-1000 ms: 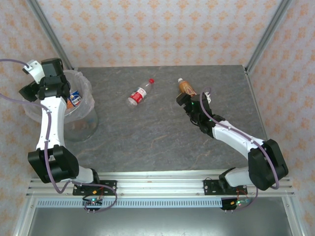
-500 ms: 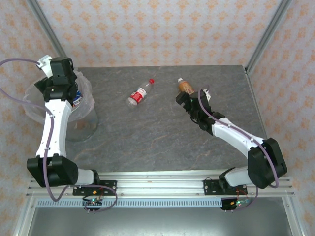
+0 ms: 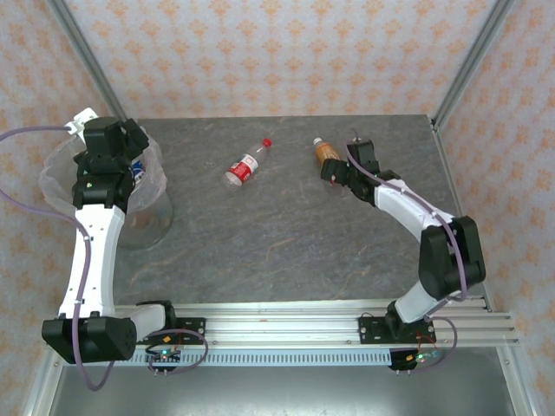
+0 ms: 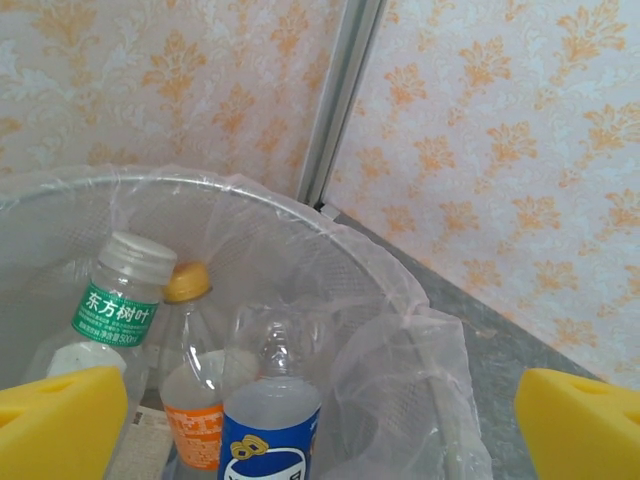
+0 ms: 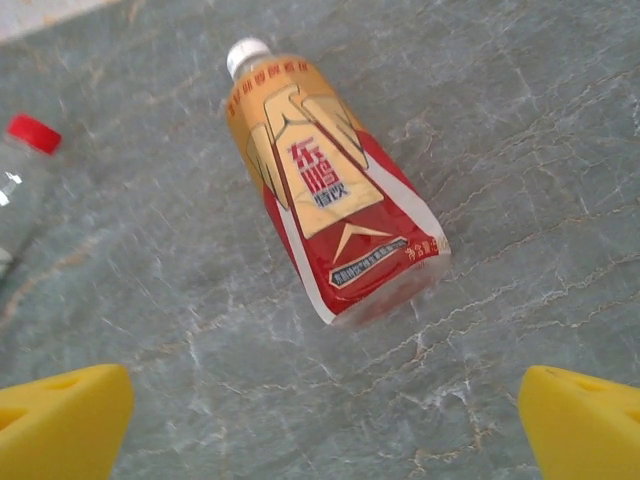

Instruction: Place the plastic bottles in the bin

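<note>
The bottle is below and outward of my right gripper's open fingers, so the gripper will next move down and outward around the bottle's red and gold label (image 3: 327,153) (image 5: 328,185) and close.
The bin (image 3: 149,217) stands at the table's left edge, lined with a crinkled bag (image 4: 400,330). Inside it are three plastic bottles: one with a green label (image 4: 118,305), one with an orange label (image 4: 190,400), one with a blue label (image 4: 270,420). My left gripper (image 3: 128,154) (image 4: 320,430) hovers open over the bin's rim, holding nothing. On the table lie a red-capped bottle (image 3: 244,165) (image 5: 15,190) and a bottle with a red and gold label and a white cap (image 3: 326,152) (image 5: 330,215). My right gripper (image 3: 340,165) (image 5: 320,420) is open just short of that bottle's base, apart from it.
Grey stone tabletop (image 3: 286,234) with patterned walls behind and at both sides. Metal frame posts rise at the back left (image 3: 82,52) and back right (image 3: 468,61). The arms' mounting rail (image 3: 277,325) runs along the near edge.
My left arm has drawn back toward the near edge, its gripper staying over the bin. My right gripper has swung from the near side of the red and gold bottle to its right side.
</note>
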Motion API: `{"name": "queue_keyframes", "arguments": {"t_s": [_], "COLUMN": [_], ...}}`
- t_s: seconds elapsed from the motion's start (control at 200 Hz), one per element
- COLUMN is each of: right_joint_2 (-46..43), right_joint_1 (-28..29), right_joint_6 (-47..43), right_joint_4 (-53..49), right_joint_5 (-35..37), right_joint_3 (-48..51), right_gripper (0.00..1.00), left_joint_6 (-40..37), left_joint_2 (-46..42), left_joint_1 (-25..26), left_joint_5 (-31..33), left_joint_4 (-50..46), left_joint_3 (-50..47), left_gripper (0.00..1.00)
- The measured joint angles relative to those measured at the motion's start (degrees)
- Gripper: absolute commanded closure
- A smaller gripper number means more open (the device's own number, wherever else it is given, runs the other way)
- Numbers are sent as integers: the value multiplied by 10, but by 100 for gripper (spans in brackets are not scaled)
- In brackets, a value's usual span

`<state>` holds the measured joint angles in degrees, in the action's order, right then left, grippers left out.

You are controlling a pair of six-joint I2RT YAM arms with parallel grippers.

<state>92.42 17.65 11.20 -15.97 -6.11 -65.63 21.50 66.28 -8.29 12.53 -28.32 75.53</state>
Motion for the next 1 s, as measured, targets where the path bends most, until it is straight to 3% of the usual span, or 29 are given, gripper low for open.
{"name": "queue_keyframes", "arguments": {"t_s": [0.145,0.36,1.001], "right_joint_2": [126,235,369], "right_joint_1": [-20,-31,-31], "right_joint_6": [-90,-161,-231], "right_joint_4": [-82,-183,-279], "right_joint_5": [-17,-9,-28], "right_joint_3": [-133,-252,-392], "right_gripper": [1,1,2], "left_joint_6": [16,28,26], "left_joint_2": [-33,-43,-31], "left_joint_1": [0,0,0], "left_joint_5": [-39,-71,-91], "left_joint_4": [1,2,-15], "left_joint_3": [-24,-24,-24], "left_gripper": [0,0,0]}}
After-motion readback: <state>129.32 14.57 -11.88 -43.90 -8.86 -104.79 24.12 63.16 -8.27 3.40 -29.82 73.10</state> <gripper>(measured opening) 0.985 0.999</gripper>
